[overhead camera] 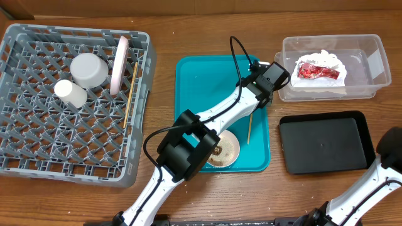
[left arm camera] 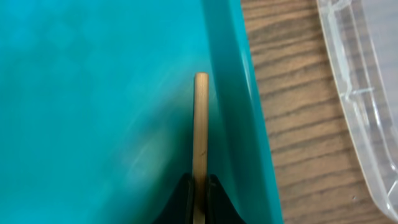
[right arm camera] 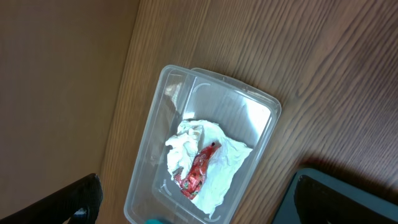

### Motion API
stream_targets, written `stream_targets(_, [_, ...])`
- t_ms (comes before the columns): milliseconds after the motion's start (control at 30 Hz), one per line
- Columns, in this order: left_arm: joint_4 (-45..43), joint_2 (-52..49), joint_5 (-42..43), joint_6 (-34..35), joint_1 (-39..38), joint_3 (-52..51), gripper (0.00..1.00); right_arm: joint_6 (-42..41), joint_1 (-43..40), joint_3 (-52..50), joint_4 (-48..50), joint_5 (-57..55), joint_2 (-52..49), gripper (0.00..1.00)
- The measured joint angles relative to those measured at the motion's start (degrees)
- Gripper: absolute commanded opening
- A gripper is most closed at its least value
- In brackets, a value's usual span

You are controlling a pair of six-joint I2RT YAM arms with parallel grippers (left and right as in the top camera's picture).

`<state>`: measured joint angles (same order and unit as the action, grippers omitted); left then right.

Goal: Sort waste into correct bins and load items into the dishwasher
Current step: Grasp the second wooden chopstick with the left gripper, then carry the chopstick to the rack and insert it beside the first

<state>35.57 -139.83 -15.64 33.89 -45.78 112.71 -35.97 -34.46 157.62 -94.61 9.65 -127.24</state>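
I need to lift my left gripper across the tray, then lower and release beside the rack's other chopstick (overhead camera: 132, 92), as that spot is to its left in the overhead view.
My left gripper (left arm camera: 199, 194) is shut on a thin wooden chopstick (left arm camera: 200, 124) that lies along the right inner edge of the teal tray (left arm camera: 93, 112). From overhead that chopstick (overhead camera: 249, 129) extends toward the front from the left gripper (overhead camera: 250, 108). A small pale dish (overhead camera: 224, 150) sits at the tray's front. In the grey dishwasher rack (overhead camera: 38, 144) are a white cup (overhead camera: 70, 93), a white round dish (overhead camera: 88, 69), a plate on edge (overhead camera: 119, 63) and another chopstick (overhead camera: 129, 94). The clear tub (overhead camera: 370, 56) holds a white napkin (right arm camera: 217, 177) with a red wrapper (right arm camera: 198, 171). My right gripper (right arm camera: 199, 208) hangs open off to the right of it.
The black tray (overhead camera: 323, 141) lies in front of the clear tub, right of the teal tray (overhead camera: 195, 81). My right arm (overhead camera: 391, 150) stands at the table's right edge beside it. The left arm (overhead camera: 207, 119) stretches diagonally over the teal tray.
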Motion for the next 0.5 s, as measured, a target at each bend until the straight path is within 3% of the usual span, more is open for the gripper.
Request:
stream_targets(200, [7.32,0.0,0.44,-3.1,0.28,4.0,0.04,0.0,0.0,0.0,-0.02,0.02,0.0,1.0])
stream_targets(500, [18.18,2.16,2.6,-5.66,2.43,18.08,0.04,-0.02,0.0,0.0,0.04,0.02,0.0,1.0])
